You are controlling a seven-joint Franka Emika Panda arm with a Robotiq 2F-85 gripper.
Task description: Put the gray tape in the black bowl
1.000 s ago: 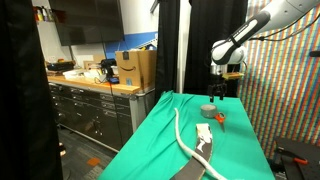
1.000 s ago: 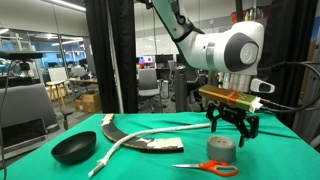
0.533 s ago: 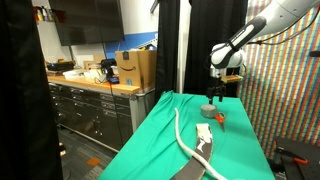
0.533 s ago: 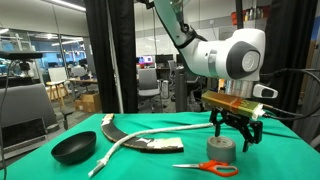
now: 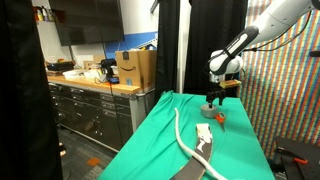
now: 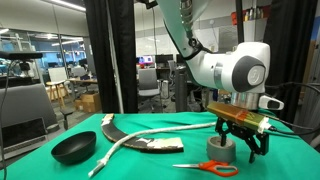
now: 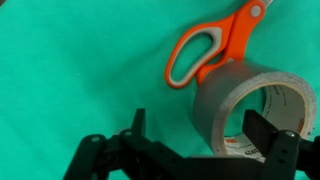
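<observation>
My gripper stays low and draws its open fingers together onto the gray tape's side [image 5: 213, 109] [image 7: 212, 117] next, because that side already lies between them.
The gray tape [image 6: 221, 148] sits on the green cloth, in both exterior views [image 5: 207, 108]. In the wrist view the tape [image 7: 222, 108] lies at the lower right with its centre hole showing. My gripper [image 6: 241, 146] is open and low around the tape. In the wrist view the gripper [image 7: 205, 132] has one finger left of the roll and the other over its hole, so the near wall lies between them. The black bowl [image 6: 73, 149] stands far off at the other end of the cloth, empty.
Orange-handled scissors [image 6: 209, 167] lie right in front of the tape, their handle close to it in the wrist view [image 7: 203, 47]. A long white-and-black flat tool [image 6: 140, 143] lies between tape and bowl. The cloth-covered table [image 5: 160, 140] is narrow, with black posts behind.
My gripper has come down and shifted sideways over the tape, from just above it to level with it. The tape, scissors and bowl have not moved.
</observation>
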